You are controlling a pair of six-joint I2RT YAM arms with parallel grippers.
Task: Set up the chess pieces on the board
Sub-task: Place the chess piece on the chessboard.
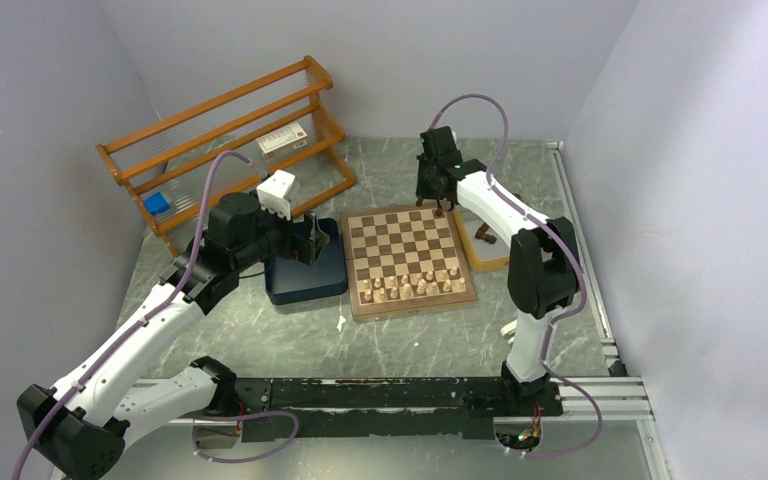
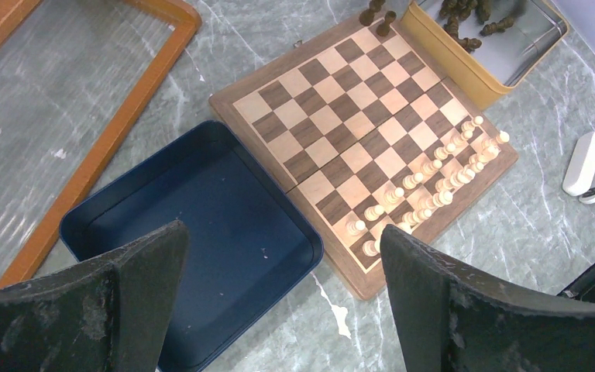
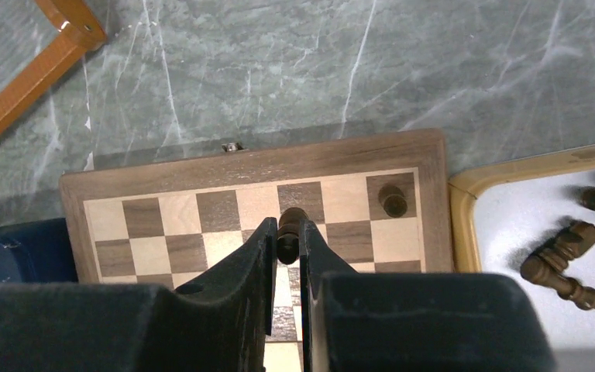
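My right gripper should next go down onto the dark back-row square (image 1: 417, 214) (image 3: 301, 198) one light square from the corner piece and let go of the chess piece, because that square is empty.
The board (image 1: 392, 232) lies mid-table, with pale chessmen (image 1: 412, 287) filling its two near rows. My right gripper (image 3: 287, 230) hangs over the board's (image 3: 201, 169) far right part, shut on a dark chess piece (image 3: 290, 216) just above the back-row squares. A second dark piece (image 3: 391, 200) stands on the far right corner square. More dark pieces (image 3: 562, 263) lie loose in the yellow tray (image 3: 463, 225) beside the board. My left gripper (image 2: 283, 310) is wide open and holds nothing, above the near corner of the dark blue tray (image 2: 201, 232), left of the board (image 2: 356, 116).
An orange wooden rack (image 1: 230, 130) stands at the back left with a small blue block (image 1: 157, 203) on it. A white stapler-like object (image 2: 589, 163) lies on the marble top near the board's front. A metal rail (image 1: 585, 250) runs along the right edge.
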